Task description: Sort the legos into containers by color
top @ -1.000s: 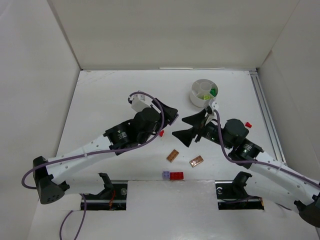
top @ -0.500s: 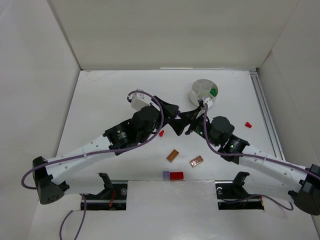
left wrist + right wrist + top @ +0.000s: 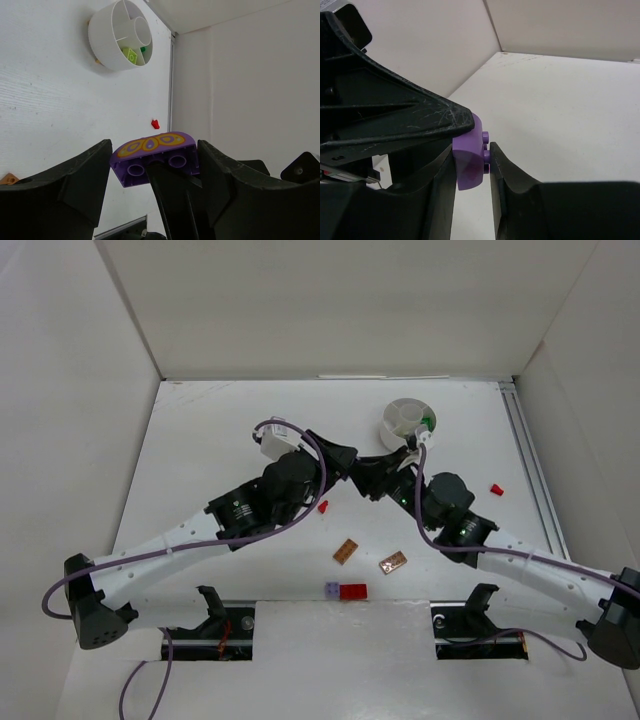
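The dish's far section [image 3: 409, 405] is farther outward, so next the right gripper will carry the purple lego outward and down over that section and let it go, clear of the green legos.
A purple lego [image 3: 150, 146] with a yellow pattern, rounded on one side, is held up off the table. My left gripper [image 3: 154, 150] is shut on its ends. My right gripper [image 3: 471, 150] has come in from the other side, one finger on the flat face and the other on the studs of the purple lego [image 3: 470, 167]. From above, the left gripper [image 3: 344, 467] and right gripper [image 3: 364, 477] meet tip to tip and hide the purple lego. The white divided dish [image 3: 393, 430] stands just behind them, with green [image 3: 427, 424] and lime [image 3: 130, 55] legos in its compartments [image 3: 102, 45].
On the table lie a small red lego [image 3: 322, 506], another red one [image 3: 496, 488], two orange-brown plates [image 3: 346, 551] [image 3: 393, 563], and a lilac [image 3: 331, 590] and a red brick [image 3: 353, 591] near the front edge. White walls enclose the table, with a rail [image 3: 530, 470] at right.
My right gripper has moved the last short way to the left gripper and closed from wide open onto the purple lego. The left arm has stayed still.
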